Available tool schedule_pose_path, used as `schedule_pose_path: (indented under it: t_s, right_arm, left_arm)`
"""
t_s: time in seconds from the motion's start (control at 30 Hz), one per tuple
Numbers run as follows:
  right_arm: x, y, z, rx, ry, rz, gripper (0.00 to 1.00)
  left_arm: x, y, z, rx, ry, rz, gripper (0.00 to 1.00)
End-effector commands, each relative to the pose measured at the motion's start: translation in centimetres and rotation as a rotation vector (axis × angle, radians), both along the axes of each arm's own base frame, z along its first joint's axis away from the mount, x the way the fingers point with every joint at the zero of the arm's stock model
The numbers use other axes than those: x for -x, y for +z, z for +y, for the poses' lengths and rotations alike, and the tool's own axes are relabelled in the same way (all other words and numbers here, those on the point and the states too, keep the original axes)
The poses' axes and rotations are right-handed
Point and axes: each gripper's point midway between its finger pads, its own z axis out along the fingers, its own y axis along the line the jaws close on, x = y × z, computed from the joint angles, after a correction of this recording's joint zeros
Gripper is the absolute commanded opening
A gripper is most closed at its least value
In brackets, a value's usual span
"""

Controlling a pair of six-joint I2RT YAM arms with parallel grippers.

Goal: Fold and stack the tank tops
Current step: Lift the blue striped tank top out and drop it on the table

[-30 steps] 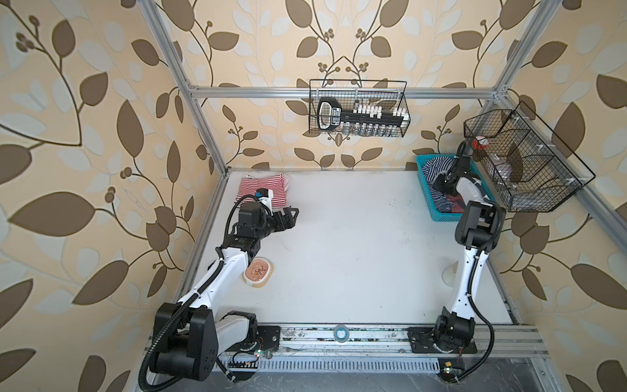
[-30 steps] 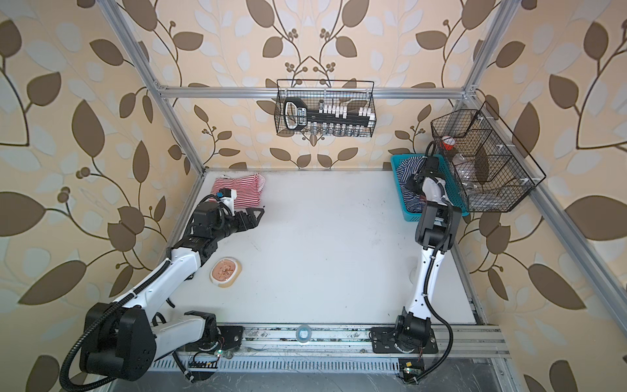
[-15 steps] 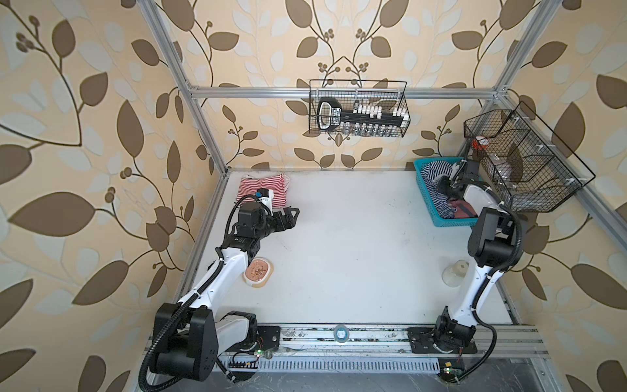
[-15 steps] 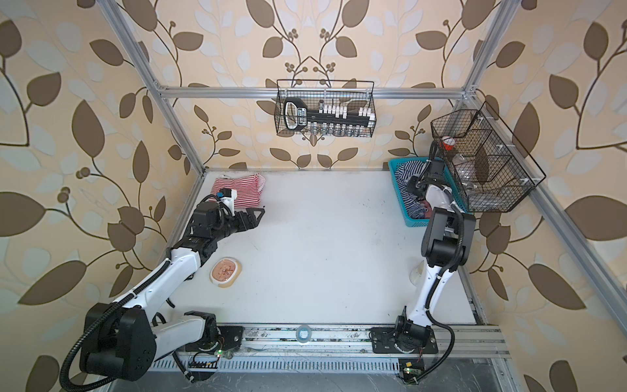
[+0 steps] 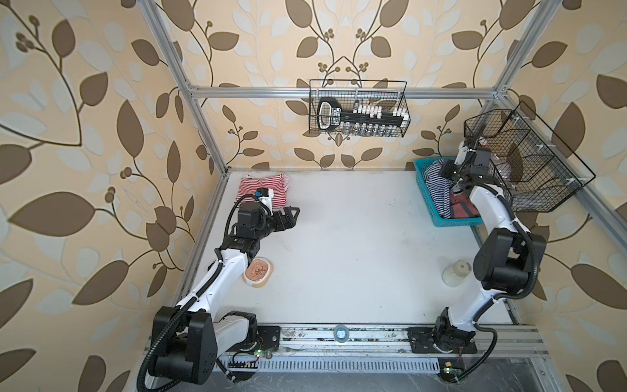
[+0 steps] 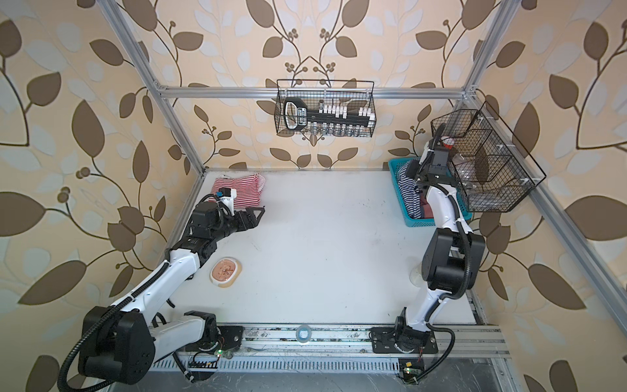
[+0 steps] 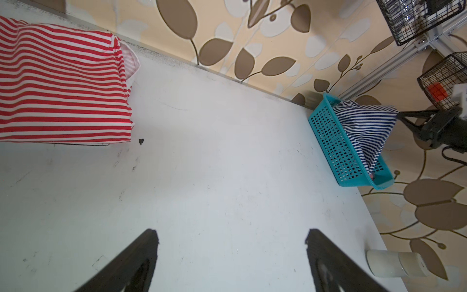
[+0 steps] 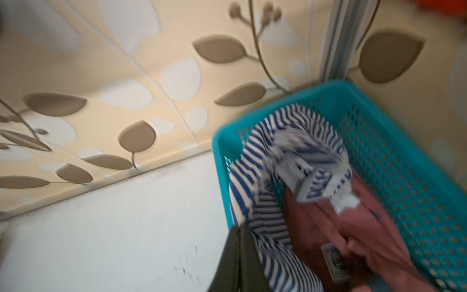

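Observation:
My right gripper rises next, crosses the basket's rim and lowers to release the navy top. This is because bare tabletop lies below my right gripper toward the red-white top.
The red-white striped tank top lies folded at the table's back left. My left gripper hovers just in front of it, open and empty. The teal basket at the back right holds the navy-white striped tank top and, under it, the dusty red tank top. My right gripper is shut on the navy top, which it holds up in a tent shape above the basket.
A round dish sits near the left arm. A whitish cup stands front right beside the right arm. A wire basket hangs on the back wall and another wire basket over the teal basket's right side.
The right arm's elbow has swung back toward the front right, and its gripper has risen at the basket's far end, drawing the navy top up. The left arm has not moved.

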Motion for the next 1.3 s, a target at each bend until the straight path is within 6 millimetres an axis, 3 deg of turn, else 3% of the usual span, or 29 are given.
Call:
schedule_pose_path:
  t_s: [0.0, 0.13, 0.4, 0.67, 0.87, 0.97, 1.1, 1.2, 1.27]
  right_arm:
    - [1.7, 8.2, 0.2, 0.053, -0.026, -0.208, 0.0]
    - [3.7, 12.9, 1.7, 0.081, -0.009, -0.31, 0.0]
    - [7.4, 19.7, 4.6, 0.063, 0.074, -0.482, 0.0]
    - [12.2, 27.6, 10.9, 0.064, 0.227, -0.669, 0.0]
    - [15.7, 32.1, 15.2, 0.033, 0.353, -0.785, 0.0]
    - [16.8, 33.0, 17.5, -0.016, 0.416, -0.81, 0.0]
    - [17.2, 32.1, 21.0, -0.129, 0.514, -0.788, 0.0]
    - [16.8, 29.7, 24.1, -0.221, 0.593, -0.734, 0.0]
    - [15.9, 26.8, 25.5, -0.291, 0.608, -0.662, 0.0]
  left_arm:
    - [0.3, 2.1, -0.6, 0.021, -0.02, -0.073, 0.93]
    - [0.6, 2.7, -0.7, 0.026, -0.022, -0.09, 0.94]
    - [1.1, 3.5, -1.0, 0.031, -0.027, -0.113, 0.94]
    - [1.4, 4.1, -1.0, 0.034, -0.025, -0.131, 0.94]
    - [1.7, 5.0, -1.0, 0.043, -0.025, -0.158, 0.94]
    - [2.1, 5.7, -1.0, 0.05, -0.025, -0.174, 0.94]
    - [2.7, 6.6, -1.0, 0.055, -0.025, -0.197, 0.94]
    - [3.1, 7.2, -0.9, 0.055, -0.022, -0.211, 0.94]
    - [3.4, 7.4, -0.9, 0.055, -0.02, -0.211, 0.94]
